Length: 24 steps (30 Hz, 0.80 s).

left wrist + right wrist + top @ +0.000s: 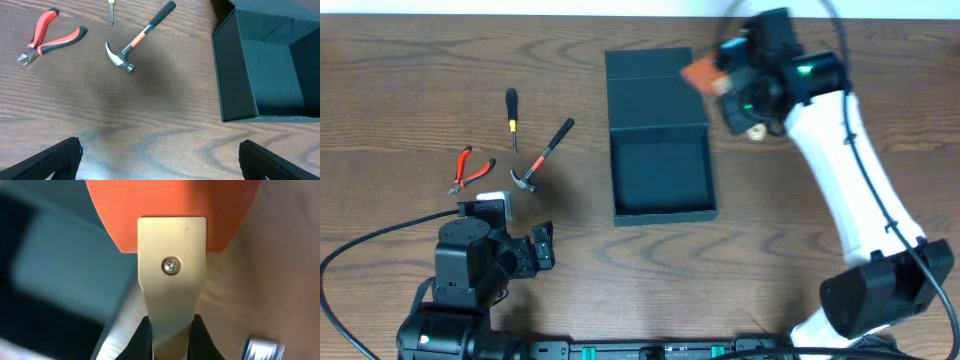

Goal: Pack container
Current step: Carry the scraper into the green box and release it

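Observation:
The orange-headed tool goes back over the open container (661, 178) in my right gripper next, then down inside for release, because the container's bottom is empty.
The container (661, 178) is a dark teal-grey box standing open in the middle of the table, its flap lid (652, 88) laid back behind it. My right gripper (722, 82) hovers by the lid's right edge, shut on a tool with an orange head (698, 72). In the right wrist view the gripper (171, 335) pinches the tool's pale tan shank (171, 275) below the orange head (170, 210), with the container (60, 270) blurred at left. My left gripper (160, 165) is open and empty above bare wood, near the table's front left (525, 250).
Left of the container lie red-handled pliers (470, 168), a small screwdriver (512, 112) and a hammer (542, 155); the left wrist view shows the pliers (50, 42), the hammer (137, 41) and the container (265, 70). A small pale object (756, 133) sits under the right arm.

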### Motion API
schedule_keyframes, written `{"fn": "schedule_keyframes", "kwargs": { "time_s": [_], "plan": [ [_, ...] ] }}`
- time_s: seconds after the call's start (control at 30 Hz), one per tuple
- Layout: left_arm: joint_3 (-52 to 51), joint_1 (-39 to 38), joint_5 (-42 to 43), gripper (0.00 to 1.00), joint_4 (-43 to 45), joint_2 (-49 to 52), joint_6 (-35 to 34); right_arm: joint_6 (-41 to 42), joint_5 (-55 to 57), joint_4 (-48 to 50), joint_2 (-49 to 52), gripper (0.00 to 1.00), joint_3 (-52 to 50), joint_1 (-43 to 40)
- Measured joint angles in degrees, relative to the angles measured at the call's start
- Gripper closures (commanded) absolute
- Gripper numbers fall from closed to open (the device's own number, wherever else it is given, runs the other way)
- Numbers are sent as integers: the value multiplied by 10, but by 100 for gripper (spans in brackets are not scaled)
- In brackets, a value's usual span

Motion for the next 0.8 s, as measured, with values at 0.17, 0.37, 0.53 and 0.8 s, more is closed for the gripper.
{"fn": "schedule_keyframes", "kwargs": {
  "time_s": [0.17, 0.37, 0.53, 0.8],
  "plan": [
    [0, 0, 0, 2, 0, 0, 0, -121, -9, -20, 0, 99, 2, 84],
    [0, 0, -3, 1, 0, 0, 0, -205, -22, -24, 0, 99, -23, 99],
    [0, 0, -13, 1, 2, 0, 0, -242, -42, -5, 0, 99, -79, 99],
    [0, 0, -15, 2, 3, 0, 0, -256, -68, 76, 1, 99, -160, 99]
  ]
}}
